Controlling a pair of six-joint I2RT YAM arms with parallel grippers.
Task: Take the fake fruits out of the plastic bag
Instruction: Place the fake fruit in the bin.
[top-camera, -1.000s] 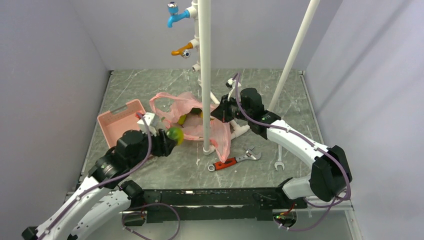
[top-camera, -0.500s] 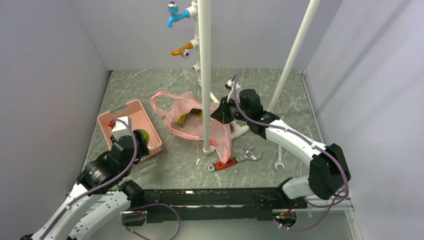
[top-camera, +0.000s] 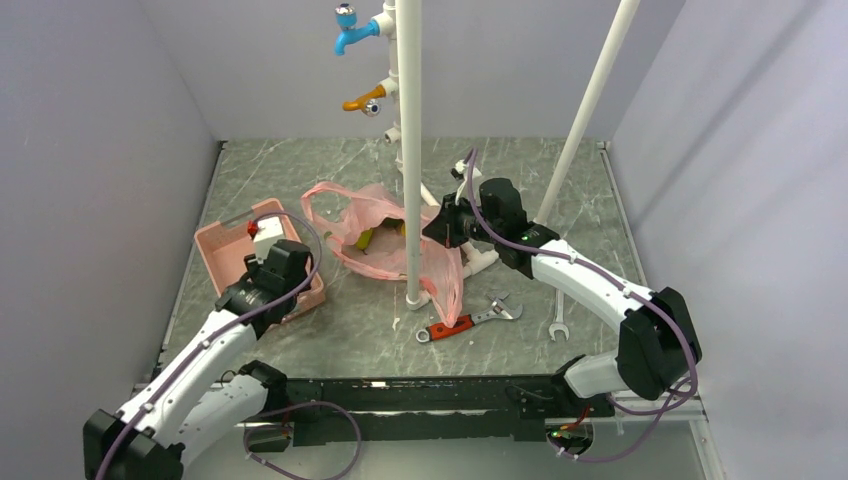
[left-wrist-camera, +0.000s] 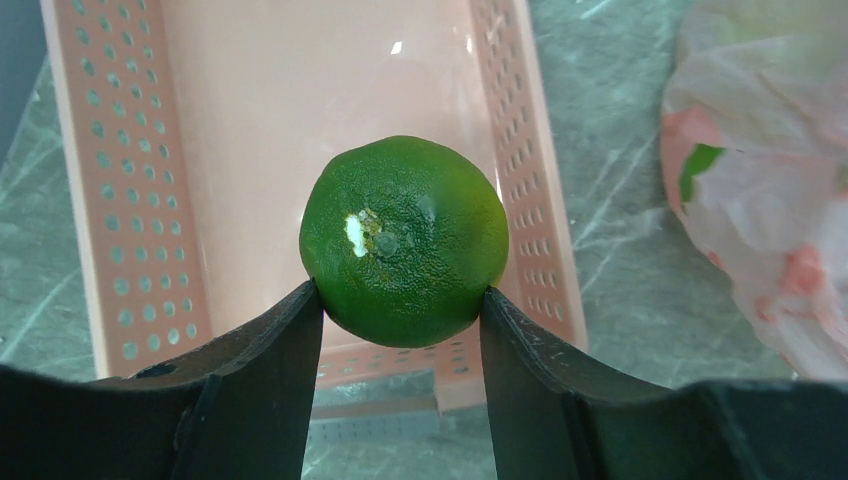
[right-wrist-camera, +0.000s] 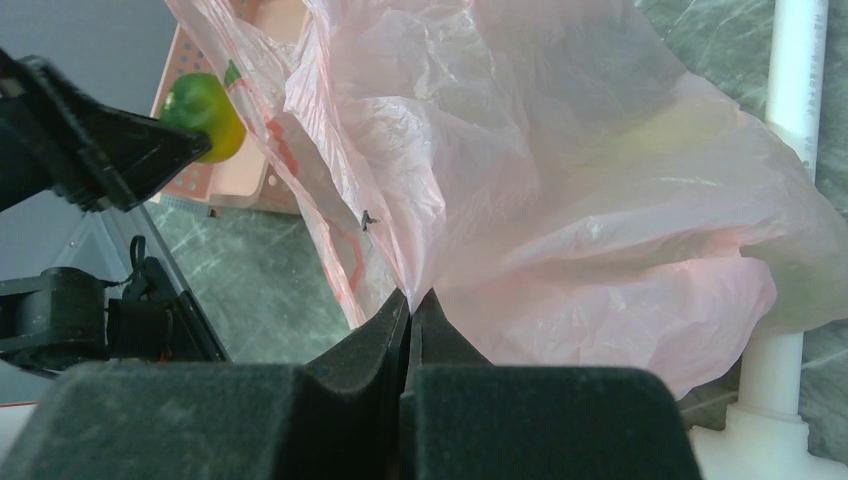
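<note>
My left gripper is holding the dark-green fruit. It should go down between the pink basket's slotted sides next, then open.
A round dark-green fake fruit (left-wrist-camera: 404, 240) is pinched between the two black fingers of my left gripper (left-wrist-camera: 400, 300), which hangs above the pink slotted basket (left-wrist-camera: 120, 200). The right wrist view also catches that fruit (right-wrist-camera: 205, 100) at its far left. The pink plastic bag (top-camera: 375, 235) lies crumpled beside the white post, with a yellow-green fruit (top-camera: 365, 238) showing through it. My right gripper (right-wrist-camera: 411, 295) is shut on a fold of the bag (right-wrist-camera: 560, 200) and holds that edge up. In the top view the held fruit is hidden under the left wrist.
A white upright pipe (top-camera: 411, 150) stands right against the bag, and a slanted white pole (top-camera: 590, 110) rises at the right. A red-handled adjustable wrench (top-camera: 455, 325) and a steel spanner (top-camera: 558, 320) lie near the front. Blue (top-camera: 350, 25) and orange (top-camera: 365, 100) taps sit on the rear pipe.
My left arm has swung left, carrying the green fruit from beside the bag to above the pink basket. The right gripper has kept its pinch on the bag.
</note>
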